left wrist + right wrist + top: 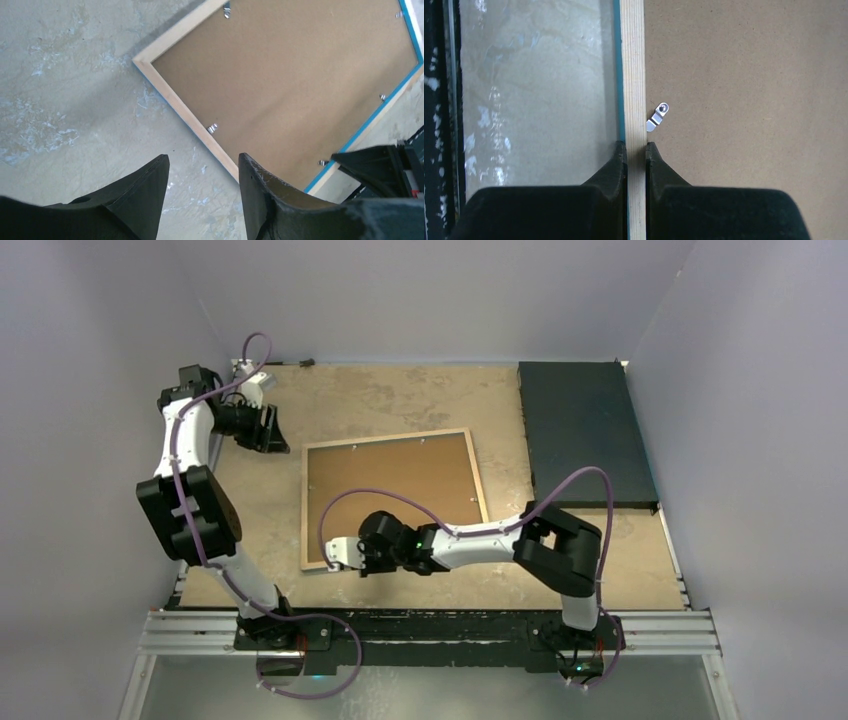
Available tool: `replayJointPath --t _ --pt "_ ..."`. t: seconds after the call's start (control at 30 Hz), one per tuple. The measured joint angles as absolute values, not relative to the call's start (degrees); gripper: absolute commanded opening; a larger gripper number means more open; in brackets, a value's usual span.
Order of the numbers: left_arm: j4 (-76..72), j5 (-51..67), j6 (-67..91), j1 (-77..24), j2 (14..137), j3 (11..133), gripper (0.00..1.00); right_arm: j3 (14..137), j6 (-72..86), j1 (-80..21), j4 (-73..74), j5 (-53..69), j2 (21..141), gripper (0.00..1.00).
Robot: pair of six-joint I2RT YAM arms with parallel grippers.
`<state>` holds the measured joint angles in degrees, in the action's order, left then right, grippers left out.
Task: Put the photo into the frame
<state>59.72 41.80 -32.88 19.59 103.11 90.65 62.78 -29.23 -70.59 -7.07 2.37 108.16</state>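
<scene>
Since the frame (390,439) lies face down upon the table, I need to lift my right gripper up and outward, raising the frame's near rim (316,566), then release it.
The frame (390,439) lies face down on the table, tan rear rim up, blue edge showing in the left wrist view (175,95). A brown backing board (395,495) fills it, with small metal clips (657,117) along the rim. The photo is not in view. My right gripper (332,562) is shut on the frame's near rim (631,75), one finger on each side (636,147). My left gripper (272,430) is open and empty, above the bare table just off the frame's far left corner (202,162).
A dark rectangular mat (583,430) lies at the back right of the table. Pale walls close in the left, back and right. A black metal rail (430,630) runs along the near edge by the arm bases.
</scene>
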Motion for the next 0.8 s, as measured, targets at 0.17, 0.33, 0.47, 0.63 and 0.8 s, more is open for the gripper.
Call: replayJointPath --t 0.17,0.33,0.47,0.63,0.8 --pt "62.4 42.1 -43.3 19.6 98.7 87.2 0.57 67.3 -27.9 -70.1 -5.0 2.7 110.8 0.00" --pt "66.0 43.1 -60.9 20.2 88.3 76.6 0.60 71.4 -26.0 -68.1 -1.4 6.2 112.3 0.00" --pt "69.5 44.1 -75.2 21.8 83.5 71.5 0.60 76.4 -24.1 -65.5 1.0 10.2 113.1 0.00" --pt "70.4 44.4 -89.2 22.1 81.7 66.7 0.60 81.7 -21.3 -61.4 1.2 14.9 113.4 0.00" --pt "66.9 44.8 -97.4 22.1 73.7 59.8 0.61 86.2 -19.5 -57.9 1.6 18.7 114.5 0.00"
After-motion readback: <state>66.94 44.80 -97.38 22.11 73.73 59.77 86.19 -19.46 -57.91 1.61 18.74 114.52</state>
